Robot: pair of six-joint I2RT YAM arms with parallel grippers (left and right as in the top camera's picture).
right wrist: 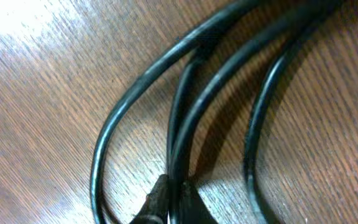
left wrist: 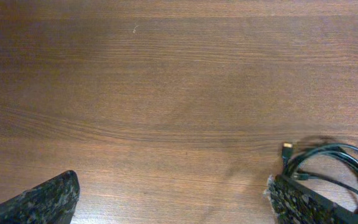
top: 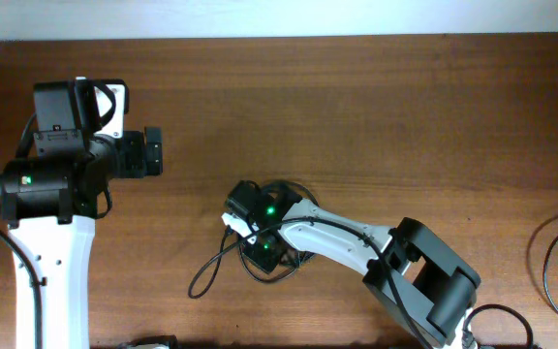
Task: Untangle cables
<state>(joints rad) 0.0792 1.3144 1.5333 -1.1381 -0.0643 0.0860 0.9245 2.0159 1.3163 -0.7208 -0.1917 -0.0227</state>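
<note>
My right gripper lifts its loop of cable off the neighbouring pieces of cable and outward next. It should release the loop high above the table (top: pixel 308 111) only once my left gripper has hold of the cable.
The cables (top: pixel 211 269) are thin black cords coiled in a tangle at the middle of the table, mostly under my right arm, with one loop trailing to the left. My right gripper (top: pixel 260 250) is down in the tangle. In the right wrist view its fingertips (right wrist: pixel 173 198) are shut on one black cable strand (right wrist: pixel 182 134), with other strands beside it. My left gripper (top: pixel 153 152) is open and empty, up and left of the tangle. The left wrist view shows its two fingertips (left wrist: pixel 173 199) wide apart and the coil with a small plug (left wrist: pixel 288 149) at lower right.
Another thin black cable (top: pixel 555 262) loops at the right edge of the table. A thicker black wire (top: pixel 497 325) lies by the right arm base. The table's far edge meets a white wall (top: pixel 279 15).
</note>
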